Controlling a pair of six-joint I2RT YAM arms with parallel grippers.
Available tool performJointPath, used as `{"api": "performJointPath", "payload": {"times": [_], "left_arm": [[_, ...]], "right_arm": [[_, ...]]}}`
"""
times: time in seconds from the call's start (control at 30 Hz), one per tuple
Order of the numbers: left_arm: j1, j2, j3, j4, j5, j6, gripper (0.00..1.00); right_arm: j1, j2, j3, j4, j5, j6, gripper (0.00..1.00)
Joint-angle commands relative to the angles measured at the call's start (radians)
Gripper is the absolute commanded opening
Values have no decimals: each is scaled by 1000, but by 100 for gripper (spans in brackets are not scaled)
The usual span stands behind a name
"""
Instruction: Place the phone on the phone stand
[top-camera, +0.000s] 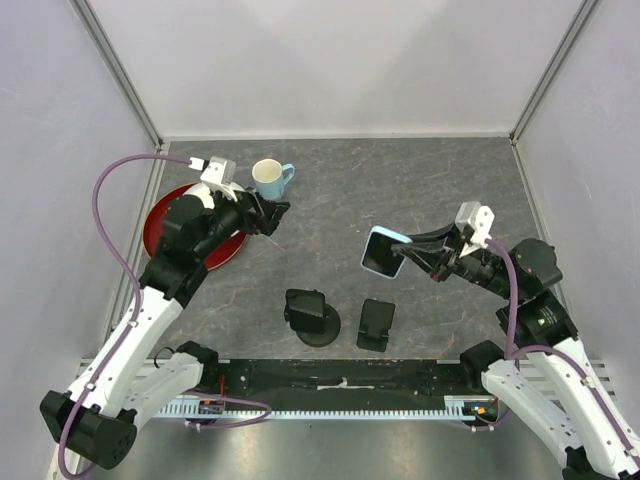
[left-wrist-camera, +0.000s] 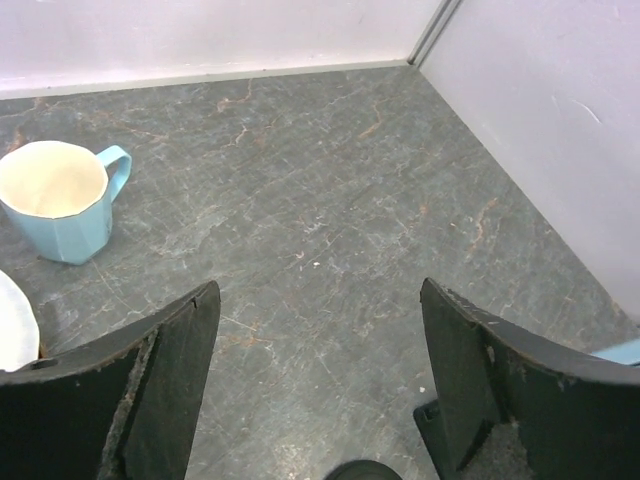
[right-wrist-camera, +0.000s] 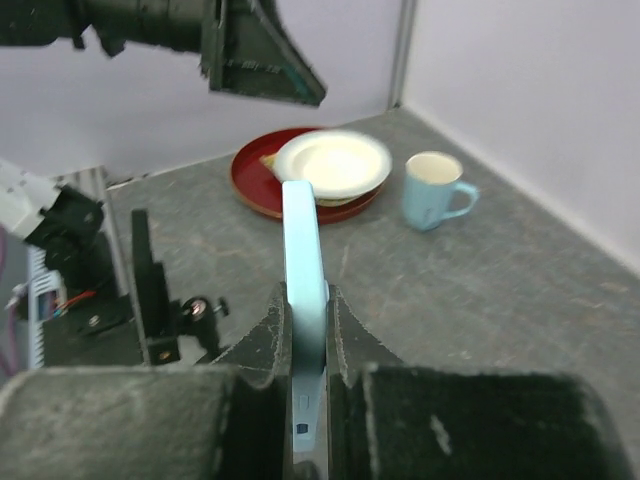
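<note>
The robot's right gripper should next move back and down to let go of the held phone (top-camera: 383, 252) at the second black stand, because that stand is empty below and back from the gripper.
The phone (top-camera: 383, 252), in a light blue case, hangs above the table to the right of centre, with my right gripper (top-camera: 405, 250) shut on it. In the right wrist view the phone (right-wrist-camera: 303, 235) stands on edge, pinched between the two pads of that gripper (right-wrist-camera: 305, 300). A black phone stand (top-camera: 312, 317) with a round base sits near the front, and a second black stand (top-camera: 376, 325) is just to its right. One stand (right-wrist-camera: 150, 290) shows at the left of the right wrist view. My left gripper (top-camera: 272, 215) is open and empty by the cup; the left wrist view shows the same gripper (left-wrist-camera: 315, 290).
A light blue cup (top-camera: 268, 178) stands at the back left, also in the left wrist view (left-wrist-camera: 60, 200). A red tray (top-camera: 165, 225) holding a white plate (right-wrist-camera: 332, 160) lies at the far left. Walls enclose the table on three sides.
</note>
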Motion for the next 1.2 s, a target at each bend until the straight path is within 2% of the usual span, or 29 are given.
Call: {"api": "performJointPath", "payload": {"times": [0.0, 0.13, 0.17, 0.27, 0.43, 0.7, 0.9, 1.17], "left_arm": [[-1, -10, 12, 53, 49, -41, 89], [-1, -40, -45, 129, 75, -47, 90], [-1, -60, -55, 154, 72, -46, 90], [-1, -79, -62, 151, 68, -32, 90], [-1, -80, -42, 117, 80, -24, 90], [-1, -79, -42, 117, 95, -21, 89], [-1, -70, -43, 123, 114, -24, 89], [-3, -62, -38, 139, 210, -23, 87]], "right_arm": [[-1, -7, -26, -5, -125, 62, 0], [-1, 2, -63, -121, -53, 50, 0], [-2, 12, -54, -220, -50, 37, 0], [-1, -21, -65, -272, -21, 59, 0], [-1, -110, -155, -176, -38, 124, 0], [-1, -35, -191, -132, -128, 110, 0], [-1, -92, -287, 18, -177, 190, 0], [-1, -165, -344, 73, -158, 202, 0]]}}
